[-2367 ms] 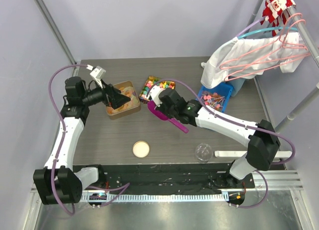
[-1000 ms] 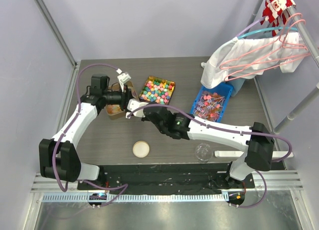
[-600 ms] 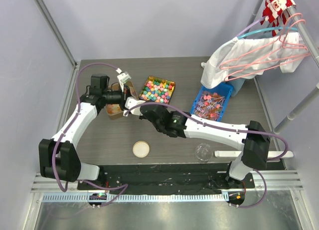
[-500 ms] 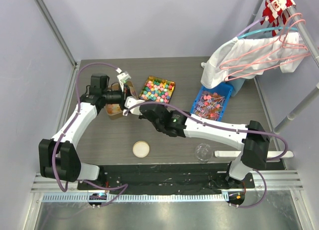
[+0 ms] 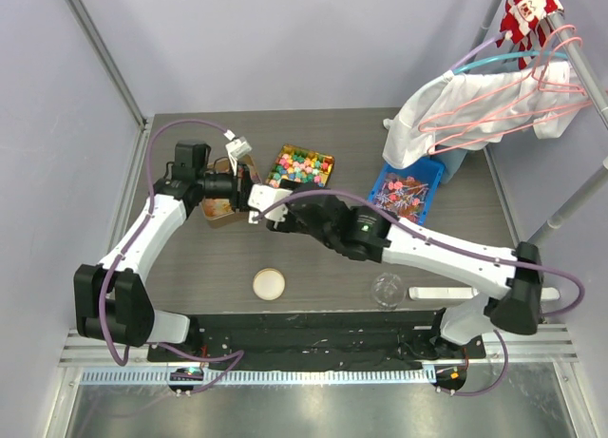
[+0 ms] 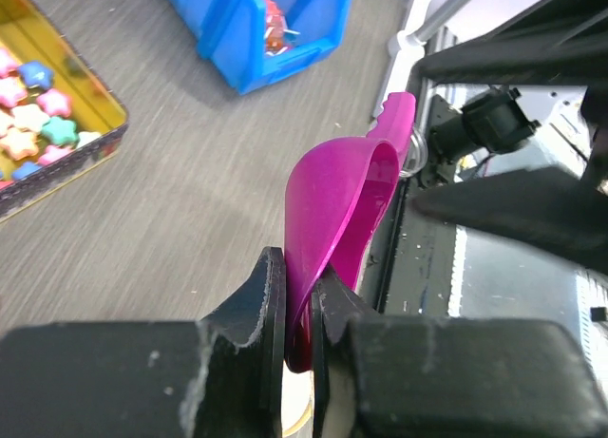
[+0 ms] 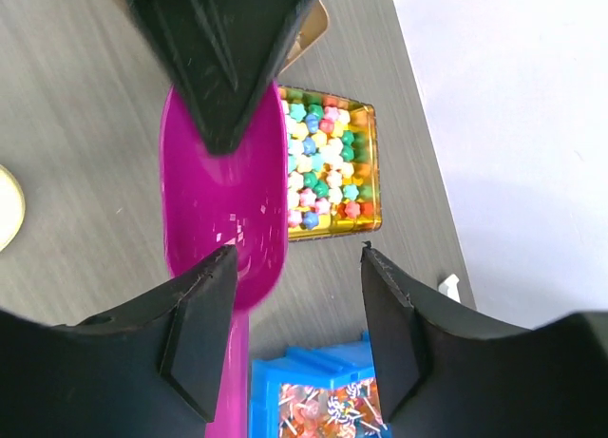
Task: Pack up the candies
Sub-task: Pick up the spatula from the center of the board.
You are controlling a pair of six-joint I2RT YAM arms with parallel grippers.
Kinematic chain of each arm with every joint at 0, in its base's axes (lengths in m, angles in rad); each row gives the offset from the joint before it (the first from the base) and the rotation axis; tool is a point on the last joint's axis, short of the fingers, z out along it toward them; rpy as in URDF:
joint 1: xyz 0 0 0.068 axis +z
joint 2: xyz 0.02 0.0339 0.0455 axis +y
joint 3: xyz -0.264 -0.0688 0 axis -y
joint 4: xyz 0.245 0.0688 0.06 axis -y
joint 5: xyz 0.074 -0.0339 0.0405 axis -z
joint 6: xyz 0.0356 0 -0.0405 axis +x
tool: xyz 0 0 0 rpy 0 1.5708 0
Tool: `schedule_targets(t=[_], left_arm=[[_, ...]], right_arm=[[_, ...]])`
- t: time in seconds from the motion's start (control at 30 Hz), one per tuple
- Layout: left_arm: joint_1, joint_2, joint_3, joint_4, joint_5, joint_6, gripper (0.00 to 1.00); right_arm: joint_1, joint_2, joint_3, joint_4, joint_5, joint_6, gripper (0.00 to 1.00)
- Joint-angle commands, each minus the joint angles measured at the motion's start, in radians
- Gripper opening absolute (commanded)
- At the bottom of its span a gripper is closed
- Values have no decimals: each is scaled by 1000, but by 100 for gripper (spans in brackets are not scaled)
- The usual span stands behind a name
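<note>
My right gripper lowers back onto the clear jar next, to its right in the top view, as my left gripper holds the scoop.
A magenta scoop stands on edge, its rim pinched in my left gripper, which is shut on it. In the right wrist view the scoop hangs from the left gripper's fingers, and my right gripper stands open around the handle end without touching it. From above, both grippers meet beside a brown tin. That tin holds the orange candies, mostly hidden under the left gripper. The right gripper is just in front of the tin.
A gold tin of coloured star sweets lies behind the right arm. A blue bin of lollipops is further right. A round lid and a clear jar sit near the front edge. White clothes on hangers fill the back right.
The left gripper closed on the scoop's rim. The right gripper, which carried the scoop over by its handle, has opened and let go, and its arm has drawn back to the right.
</note>
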Motion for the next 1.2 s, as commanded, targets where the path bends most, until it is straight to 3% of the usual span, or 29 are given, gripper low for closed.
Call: schedule_targets(t=[0.0,0.13,0.27,0.53,0.77,0.93,1.17], left_arm=[[6,-25,42,-12,90,-1,0],[11,-28,41,-20,79,4,0],[20,-28,45,-41,55,27,0],[75,-54,39,14,13,-22,0],[155,-88,4,121,-33,-137,0],[215,-108,-8,155,-33,-179,0],[229,-120,-15,170,-47,-183,0]], right_arm=[[-30,-148,-94,-17,-117,-16,59],[-51,-219,-159,-28,-159,-30,59],[-64,-310,-217,-141,-225,-87,58],[-259,-550,-394,-314,-358,-107,53],[-294,-560,-550,-420,-374,-102,49],[-311,-514,-615,-433,-383,-105,28],[-322,-483,-584,-540,-459,-112,15]])
